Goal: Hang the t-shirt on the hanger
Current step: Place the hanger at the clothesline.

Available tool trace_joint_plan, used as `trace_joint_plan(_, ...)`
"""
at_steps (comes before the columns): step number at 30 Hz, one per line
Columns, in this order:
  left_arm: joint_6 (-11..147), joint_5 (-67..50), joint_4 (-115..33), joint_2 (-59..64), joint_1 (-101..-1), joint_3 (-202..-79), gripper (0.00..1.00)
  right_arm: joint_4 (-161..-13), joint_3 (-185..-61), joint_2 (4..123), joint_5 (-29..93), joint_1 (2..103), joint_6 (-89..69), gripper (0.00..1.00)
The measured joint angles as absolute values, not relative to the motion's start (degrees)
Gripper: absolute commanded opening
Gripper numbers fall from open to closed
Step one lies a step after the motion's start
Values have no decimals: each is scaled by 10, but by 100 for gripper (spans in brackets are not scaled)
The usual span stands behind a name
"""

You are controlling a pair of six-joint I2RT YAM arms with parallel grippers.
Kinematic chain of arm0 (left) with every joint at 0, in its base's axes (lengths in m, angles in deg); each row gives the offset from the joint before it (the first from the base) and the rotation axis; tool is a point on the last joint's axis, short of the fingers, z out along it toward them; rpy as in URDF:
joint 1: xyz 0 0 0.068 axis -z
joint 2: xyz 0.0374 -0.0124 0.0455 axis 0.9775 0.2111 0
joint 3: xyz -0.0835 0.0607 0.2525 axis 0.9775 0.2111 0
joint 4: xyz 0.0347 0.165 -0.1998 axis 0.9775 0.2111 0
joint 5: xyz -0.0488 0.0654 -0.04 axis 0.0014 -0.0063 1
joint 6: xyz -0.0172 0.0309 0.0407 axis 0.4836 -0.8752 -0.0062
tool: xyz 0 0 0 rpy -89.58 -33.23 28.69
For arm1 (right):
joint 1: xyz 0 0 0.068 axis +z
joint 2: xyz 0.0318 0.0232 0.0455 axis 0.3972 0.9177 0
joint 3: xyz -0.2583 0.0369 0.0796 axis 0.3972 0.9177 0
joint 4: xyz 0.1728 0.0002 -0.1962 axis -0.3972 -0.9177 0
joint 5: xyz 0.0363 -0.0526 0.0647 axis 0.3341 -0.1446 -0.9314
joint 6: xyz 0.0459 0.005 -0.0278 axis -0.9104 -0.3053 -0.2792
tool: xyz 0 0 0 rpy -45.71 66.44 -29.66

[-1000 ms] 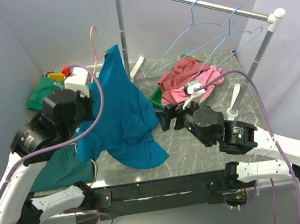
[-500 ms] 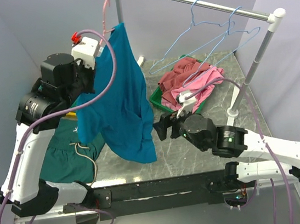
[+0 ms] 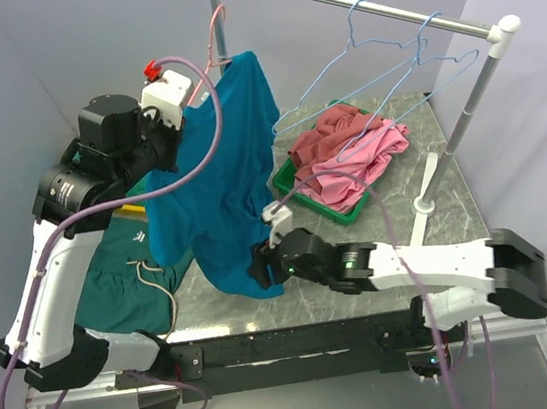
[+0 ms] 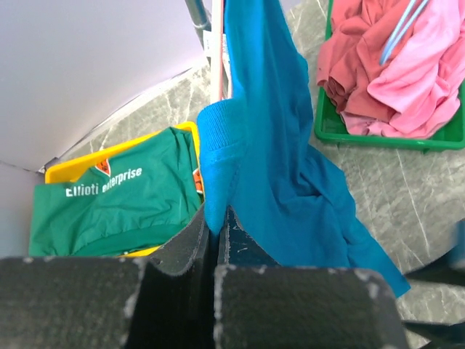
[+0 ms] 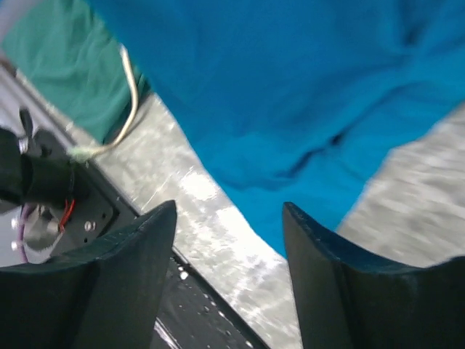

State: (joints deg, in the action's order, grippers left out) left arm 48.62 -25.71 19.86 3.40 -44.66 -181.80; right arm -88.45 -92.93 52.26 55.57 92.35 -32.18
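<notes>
The pink hanger's hook is off the rack's bar, so my left gripper will next move outward, bring it onto the bar's end beside the rack's post, then release the t-shirt (image 3: 220,181).
The teal-blue t-shirt (image 3: 220,181) hangs in the air from my raised left gripper (image 3: 169,146), its lower hem near the table. In the left wrist view the jaws (image 4: 216,222) are shut on a fold of the t-shirt (image 4: 276,145). The pink hanger (image 3: 216,22) sticks up above the shirt beside the rack's post. Its wire (image 4: 216,51) runs down into the cloth, and the rest is hidden. My right gripper (image 3: 260,269) is open at the shirt's lower hem. In the right wrist view (image 5: 229,211) its fingers are spread below the t-shirt (image 5: 290,87), holding nothing.
A clothes rack rail (image 3: 358,4) with light blue hangers (image 3: 376,60) crosses the back. A green bin (image 3: 297,193) holds pink and maroon clothes. Green garments (image 3: 114,296) lie at the left, one in a yellow tray (image 4: 58,169). A rack base (image 3: 422,207) stands at the right.
My left arm has lifted the t-shirt and hanger up and right toward the rack post. My right gripper has moved left and nearer, to the shirt's lower hem.
</notes>
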Motion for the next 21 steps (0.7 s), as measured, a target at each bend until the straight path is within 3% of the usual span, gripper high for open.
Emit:
trace_joint_plan(7,472,-249,200,72,-455,-1896,1,-817,-947,688,477,926,-321,60)
trace_joint_plan(13,466,-237,199,78,-456,-1914,1,-810,-1055,845,431,917,-317,60)
trace_joint_plan(21,460,-230,192,78,-457,-1912,1,-825,-1208,946,435,810,-320,61)
